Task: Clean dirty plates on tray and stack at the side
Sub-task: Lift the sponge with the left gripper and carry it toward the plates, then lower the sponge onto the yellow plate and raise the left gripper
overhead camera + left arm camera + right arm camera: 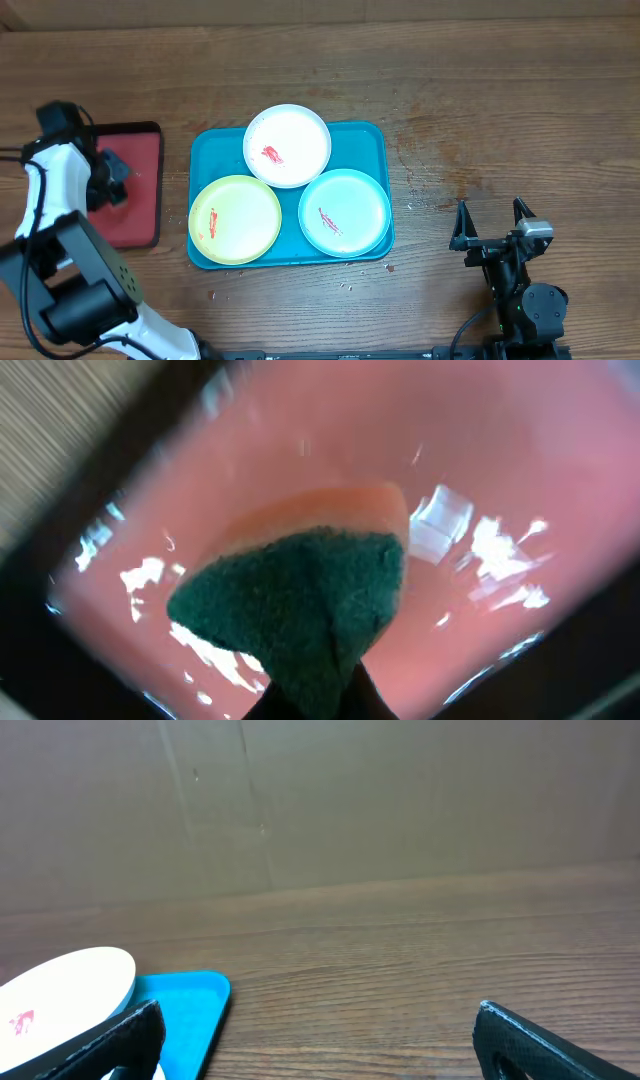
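Note:
Next, my left gripper lifts from the red tray and lowers onto the space beside the red smear on the yellow-green plate [240, 220].
The turquoise tray [215, 145] holds three plates with red smears: a white plate [295, 135] at the back, a yellow-green plate [240, 220] front left and a pale mint plate [350, 205] front right. My left gripper [112, 180] is over the small red tray [140, 215], shut on a sponge [300, 600] with a green scouring face and orange back. My right gripper [492, 228] is open and empty above the table right of the turquoise tray. The right wrist view shows the white plate [60, 985] and a tray corner [195, 1000].
The red tray has a dark rim [60, 490] and lies left of the turquoise tray. Crumbs and faint stains [430, 190] mark the wooden table right of the turquoise tray.

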